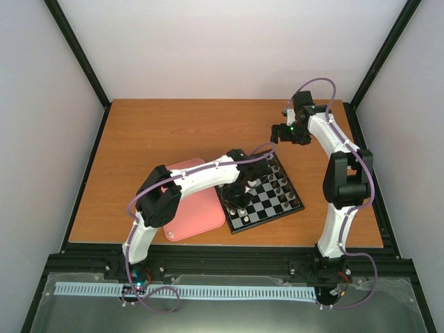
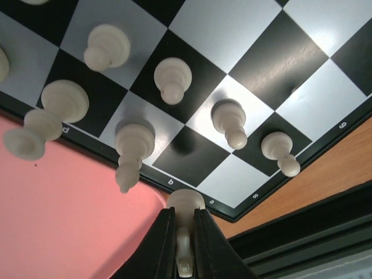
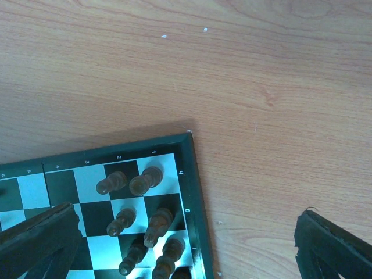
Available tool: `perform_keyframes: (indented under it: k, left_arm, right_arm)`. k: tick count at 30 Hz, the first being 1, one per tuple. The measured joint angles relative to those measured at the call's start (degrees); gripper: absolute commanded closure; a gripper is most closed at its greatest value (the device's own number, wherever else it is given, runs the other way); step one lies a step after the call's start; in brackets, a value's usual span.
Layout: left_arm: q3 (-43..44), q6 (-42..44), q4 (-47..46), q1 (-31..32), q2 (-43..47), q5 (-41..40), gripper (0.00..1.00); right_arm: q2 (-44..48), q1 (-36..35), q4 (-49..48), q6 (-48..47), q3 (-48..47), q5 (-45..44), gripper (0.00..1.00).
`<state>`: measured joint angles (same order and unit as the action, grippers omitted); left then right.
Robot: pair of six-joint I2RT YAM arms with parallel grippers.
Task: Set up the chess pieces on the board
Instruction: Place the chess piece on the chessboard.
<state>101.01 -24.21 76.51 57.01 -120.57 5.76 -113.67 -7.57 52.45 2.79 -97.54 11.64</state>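
My left gripper carries the cream chess piece down onto the black square by the letter b [image 1: 234, 215] [image 2: 191, 154] next, since that square stands empty.
My left gripper [image 2: 185, 235] is shut on a cream-white chess piece [image 2: 186, 203], whose round base sticks out past the fingertips. It hangs just off the board's [image 2: 256, 200] black rim near the corner, by the letter a. Several more cream pieces [image 2: 173, 78] stand on the two nearest rows. In the top view the left gripper [image 1: 239, 199] is over the board's [image 1: 268, 223] left side. My right gripper [image 3: 187, 216] is open and holds nothing, above the board's far corner [image 3: 195, 192] where dark brown pieces [image 3: 145, 181] stand. From above, the right gripper [image 1: 283, 132] is beyond the board.
A pink tray [image 1: 198, 211] lies touching the board's left side, and its surface [image 2: 58, 221] shows under my left gripper. Black frame rails [image 1: 229, 260] run along the table's near edge. Bare wooden table [image 3: 261, 87] lies past the board's far corner.
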Motion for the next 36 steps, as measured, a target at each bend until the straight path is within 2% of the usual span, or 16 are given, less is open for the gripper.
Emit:
perform_keyframes:
  k: [14,36]
  left_arm:
    - [-2.16,0.04,-3.21,0.00,-1.22,-1.09,0.99]
    - [-2.40,0.17,-3.43,0.00,-2.45,-1.25,0.99]
  right_arm:
    - [0.00,0.11,-0.02,0.00,0.00,0.50,0.00]
    - [0.00,0.20,-0.02,0.00,0.00,0.90,0.00]
